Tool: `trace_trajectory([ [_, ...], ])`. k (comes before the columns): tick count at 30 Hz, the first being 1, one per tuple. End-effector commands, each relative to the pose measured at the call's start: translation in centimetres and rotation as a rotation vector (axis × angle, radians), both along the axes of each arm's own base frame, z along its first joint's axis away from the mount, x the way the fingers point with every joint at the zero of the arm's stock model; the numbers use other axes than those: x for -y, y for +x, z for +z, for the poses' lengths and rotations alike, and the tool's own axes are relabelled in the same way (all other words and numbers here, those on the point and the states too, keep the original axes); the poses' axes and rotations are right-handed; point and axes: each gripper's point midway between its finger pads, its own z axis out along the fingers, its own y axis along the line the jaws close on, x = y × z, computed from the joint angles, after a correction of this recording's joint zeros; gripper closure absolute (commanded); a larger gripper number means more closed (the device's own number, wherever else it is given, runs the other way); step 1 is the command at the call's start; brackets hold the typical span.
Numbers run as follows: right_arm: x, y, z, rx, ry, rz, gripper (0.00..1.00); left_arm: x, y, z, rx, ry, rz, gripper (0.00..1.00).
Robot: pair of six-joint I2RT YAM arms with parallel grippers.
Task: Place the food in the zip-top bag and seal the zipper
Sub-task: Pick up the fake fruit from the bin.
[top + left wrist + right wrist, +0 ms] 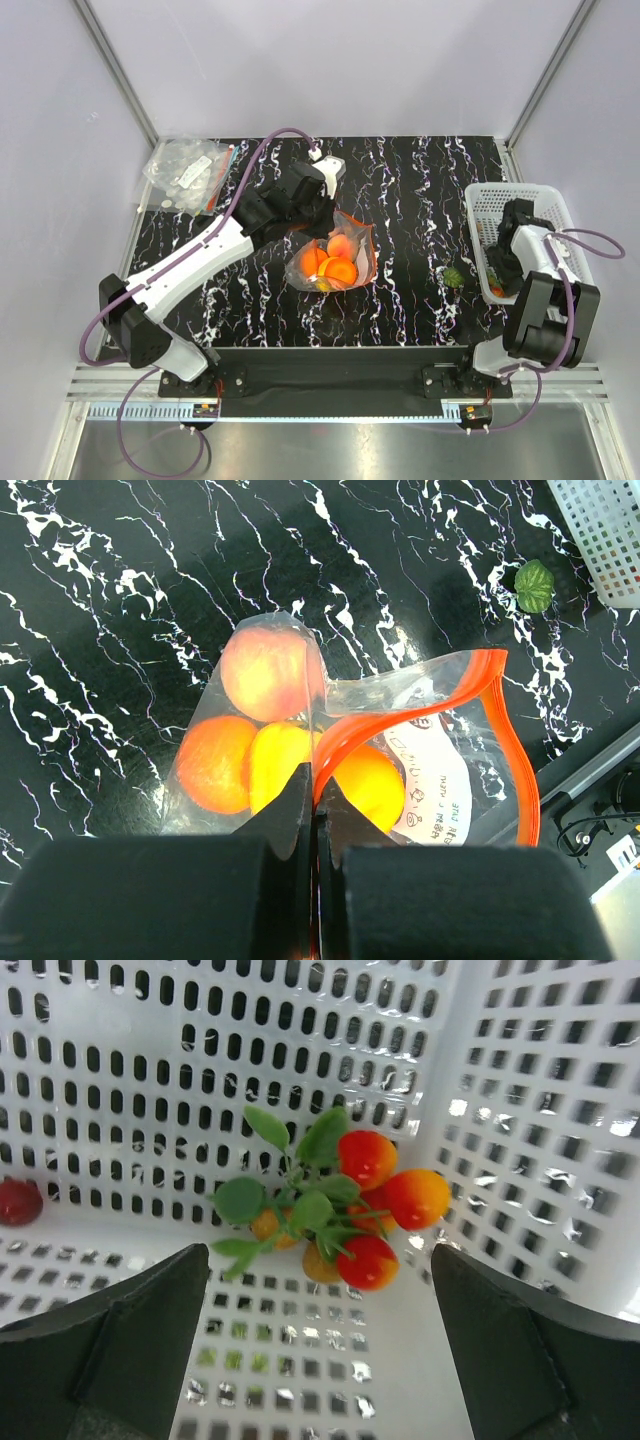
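The right gripper lowers next onto the nearest red-orange berry of the sprig (368,1263), since that berry lies below in the basket and sits between its open fingers.
The zip-top bag (340,258) lies mid-table with its mouth gaping. Inside it the food shows through the clear plastic: a peach-pink fruit (265,670), an orange one (213,763), a yellow one (280,770) and another orange one (372,785) beside the white label (436,780). My left gripper (318,780) is shut on the red-orange zipper (526,780), pinching the strip at one end while the rest loops open to the right. My right gripper (320,1250) hangs open inside the white basket (480,200), above a sprig of small red-orange berries (385,1195) with green leaves.
A heap of spare clear bags (190,172) sits at the table's back left corner. A small green leafy piece (453,274) lies on the black marbled top, left of the basket. A dark red item (18,1201) rests at the basket wall.
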Motion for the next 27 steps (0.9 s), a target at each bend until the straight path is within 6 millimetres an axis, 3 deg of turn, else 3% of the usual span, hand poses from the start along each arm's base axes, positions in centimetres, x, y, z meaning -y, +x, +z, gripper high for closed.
trace_trajectory([
  [1, 0.8, 0.4, -1.9, 0.031, -0.02, -0.068, 0.0, 0.3, 0.0, 2.4, 0.05, -0.073, -0.011, 1.0],
  [3, 0.7, -0.1, -3.0, 0.02, -0.008, -0.081, 0.0, 0.3, 0.0, 2.4, 0.051, -0.072, -0.01, 1.0],
  [7, 1.2, 0.1, -4.0, 0.029, -0.01, -0.11, 0.2, 0.3, 0.0, 2.5, 0.051, -0.07, -0.012, 1.0],
  [10, 1.5, 0.2, -4.7, 0.03, -0.015, -0.13, 0.29, 0.2, 0.0, 2.6, 0.055, -0.068, -0.011, 1.0],
  [13, 1.6, 0.0, -5.3, 0.02, 0.012, -0.135, 0.51, 0.1, 0.1, 2.4, 0.056, -0.063, -0.009, 1.0],
  [14, 1.8, 0.1, -5.1, 0.023, 0.004, -0.126, 0.68, 0.1, 0.1, 2.3, 0.054, -0.062, -0.008, 1.0],
  [17, 2.4, 0.0, -3.8, 0.055, -0.042, -0.125, 0.85, 0.2, 0.2, 2.5, 0.058, -0.065, -0.009, 1.0],
  [18, 2.6, 0.0, -2.8, 0.081, -0.062, -0.123, 1.0, 0.2, 0.1, 2.5, 0.058, -0.065, -0.01, 1.0],
  [27, 3.6, -0.4, 5.0, 0.233, -0.181, -0.09, 1.0, 0.1, 0.1, 2.7, 0.06, -0.065, -0.009, 1.0],
])
